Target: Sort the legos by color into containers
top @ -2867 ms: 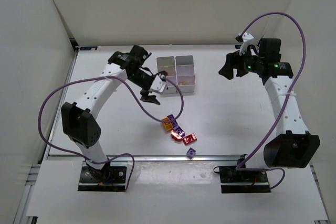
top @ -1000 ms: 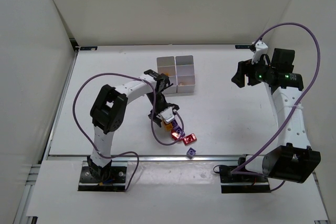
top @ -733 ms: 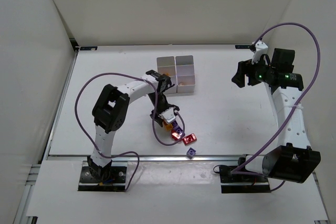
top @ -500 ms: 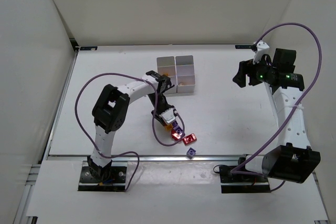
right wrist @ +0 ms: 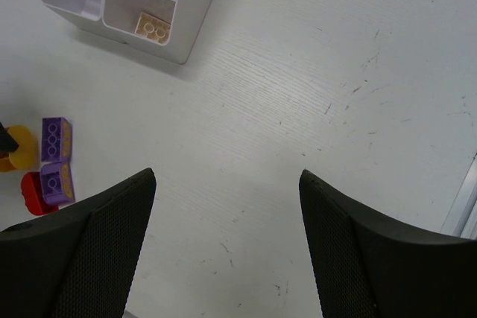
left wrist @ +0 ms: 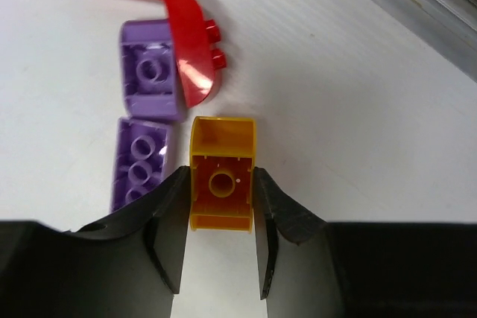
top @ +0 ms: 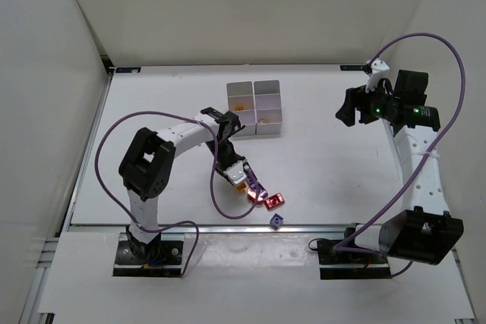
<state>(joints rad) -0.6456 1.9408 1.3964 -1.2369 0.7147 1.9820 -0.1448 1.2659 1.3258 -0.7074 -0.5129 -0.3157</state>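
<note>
I should lift my left gripper from the cluster next, carry the orange lego outward over the bin already showing orange [top: 240, 106], and let it go where the colors match.
My left gripper [left wrist: 221, 176] is shut on an orange lego [left wrist: 222, 184], held with its hollow underside facing the wrist camera. From above, the left gripper [top: 237, 171] and the orange lego [top: 241, 177] sit at the edge of a small cluster near the table's front. Two purple legos [left wrist: 153, 72] [left wrist: 141, 169] and a red one [left wrist: 190, 50] lie just beyond the fingers. The white containers [top: 270, 128] stand behind, with a tan lego [right wrist: 153, 27] in one bin. My right gripper [right wrist: 227, 176] hangs open and empty, high at the right [top: 349, 108].
A second red lego [top: 274, 200] and a lone purple lego [top: 277, 221] lie near the table's front edge. A metal rail [left wrist: 417, 5] runs along that edge. The left arm's purple cable [top: 220, 202] loops over the table beside the cluster.
The left gripper's jaws closed onto the orange lego and drew it slightly away from the cluster. The left arm's elbow swung right. The right arm moved right.
</note>
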